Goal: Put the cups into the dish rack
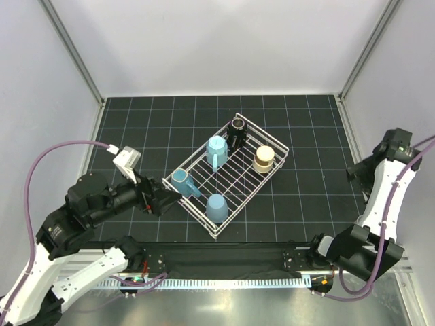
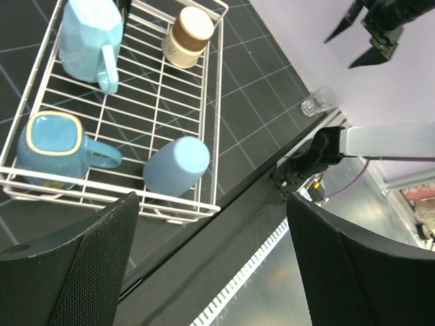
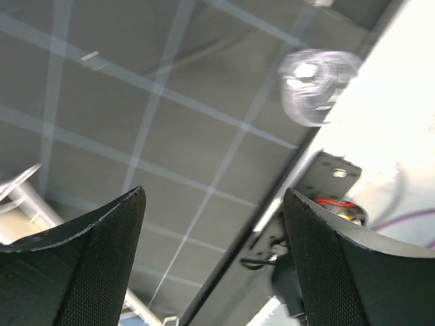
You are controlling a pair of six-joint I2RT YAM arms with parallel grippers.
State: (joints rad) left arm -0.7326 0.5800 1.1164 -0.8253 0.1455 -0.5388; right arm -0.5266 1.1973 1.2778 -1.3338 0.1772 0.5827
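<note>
The robot will next lower its right gripper and pull it back to straddle the clear glass cup's rim (image 3: pixel 295 109), because that cup is the only one still outside the rack.
The white wire dish rack (image 1: pixel 189 208) sits mid-table. Five cups are inside it: a blue handled mug (image 1: pixel 181 180), a pale blue handled mug (image 1: pixel 217 151), a small dark cup (image 1: pixel 238 125), a beige cup (image 1: pixel 264 158) and a light blue tumbler (image 1: pixel 217 208) upside down. A clear glass cup (image 2: pixel 317 102) stands on the mat by the right wall, outside the rack. My left gripper (image 1: pixel 168 199) hangs open and empty beside the rack's near-left corner. My right gripper (image 1: pixel 353 174) is open and empty, with the clear glass cup (image 3: pixel 318 85) ahead of its fingers.
The black gridded mat (image 1: pixel 136 136) ends at white walls on three sides. A black bar (image 1: pixel 224 257) with the arm bases runs along the near edge. The right arm (image 1: pixel 380 204) stands close to the right wall.
</note>
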